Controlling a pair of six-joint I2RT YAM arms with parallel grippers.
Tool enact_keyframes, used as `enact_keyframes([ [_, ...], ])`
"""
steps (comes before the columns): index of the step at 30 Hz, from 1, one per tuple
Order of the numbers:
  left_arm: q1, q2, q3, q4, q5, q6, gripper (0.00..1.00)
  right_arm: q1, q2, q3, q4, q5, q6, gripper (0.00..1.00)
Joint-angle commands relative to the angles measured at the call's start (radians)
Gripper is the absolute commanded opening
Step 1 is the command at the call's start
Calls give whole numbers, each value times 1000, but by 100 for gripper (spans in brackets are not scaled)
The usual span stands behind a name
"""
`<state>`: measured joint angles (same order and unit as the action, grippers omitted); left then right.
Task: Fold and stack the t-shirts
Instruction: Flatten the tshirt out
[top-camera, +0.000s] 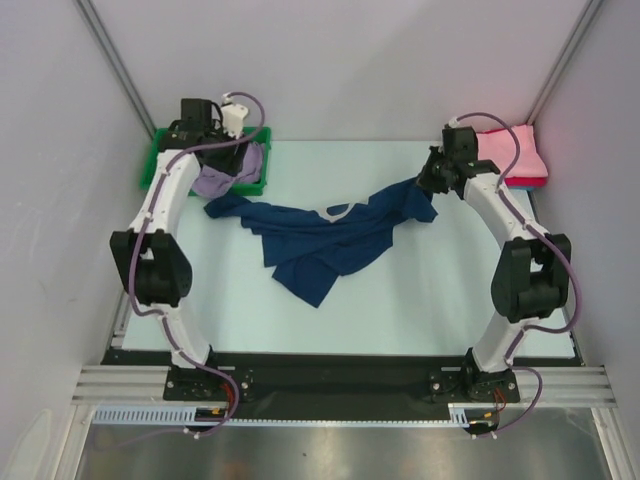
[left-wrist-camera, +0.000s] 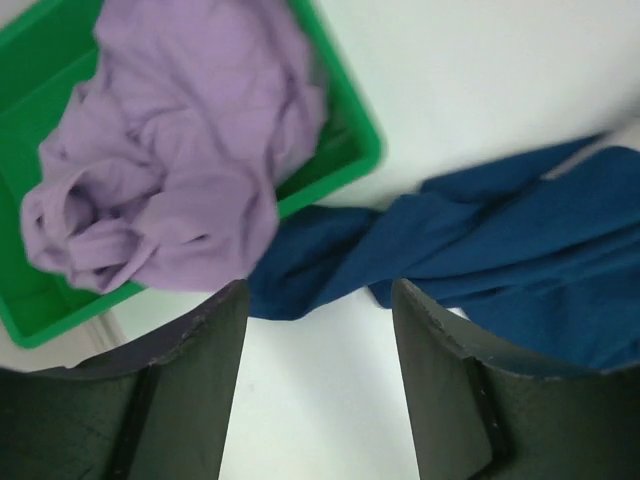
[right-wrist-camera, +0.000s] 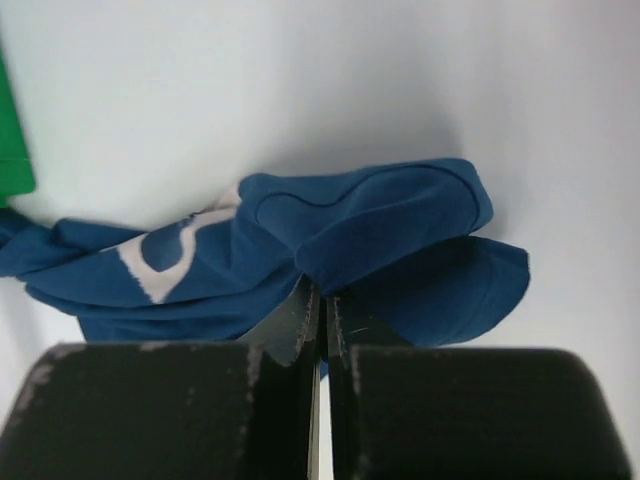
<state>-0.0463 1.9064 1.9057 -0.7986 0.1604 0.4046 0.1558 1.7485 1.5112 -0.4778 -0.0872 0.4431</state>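
Observation:
My left gripper next moves down and back to where the navy shirt's bin-side near corner (top-camera: 269, 262) borders bare tabletop. That corner lies below and back from the gripper.
The navy blue t-shirt (top-camera: 320, 240) lies crumpled across the middle of the table, with part of its pale print (right-wrist-camera: 160, 265) showing. My right gripper (top-camera: 428, 185) is shut on the shirt's right end; in the right wrist view the jaws (right-wrist-camera: 325, 300) meet with navy cloth (right-wrist-camera: 380, 225) bunched at their tips. My left gripper (top-camera: 243, 165) hovers open and empty at the front edge of the green bin, above bare table near the shirt's left end (left-wrist-camera: 330, 260). Its fingers (left-wrist-camera: 190, 390) stand partly apart. The lavender t-shirt (left-wrist-camera: 170, 150) lies bunched in the bin, spilling over its rim. Folded pink and red t-shirts (top-camera: 515, 155) are stacked at the back right.
The green plastic bin (top-camera: 155, 160) stands at the back left corner; it also shows in the left wrist view (left-wrist-camera: 352, 150) and its edge in the right wrist view (right-wrist-camera: 12, 150). Grey walls close in both sides and the back. The arm bases stand at the near edge.

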Motion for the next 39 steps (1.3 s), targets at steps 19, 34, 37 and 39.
enact_keyframes([
  [19, -345, -245, -832, 208, -19, 327, 65, -7, -228, -325, 205, -74, 13, 0],
  [34, -336, -148, -806, 272, -73, 350, 51, -7, -280, -371, 202, -85, 5, 0],
  [37, -325, -135, -800, 291, -78, 358, 47, -9, -291, -373, 202, -86, -7, 0],
  [39, -325, -110, -789, 297, -97, 358, 37, -7, -296, -370, 200, -85, -10, 0],
])
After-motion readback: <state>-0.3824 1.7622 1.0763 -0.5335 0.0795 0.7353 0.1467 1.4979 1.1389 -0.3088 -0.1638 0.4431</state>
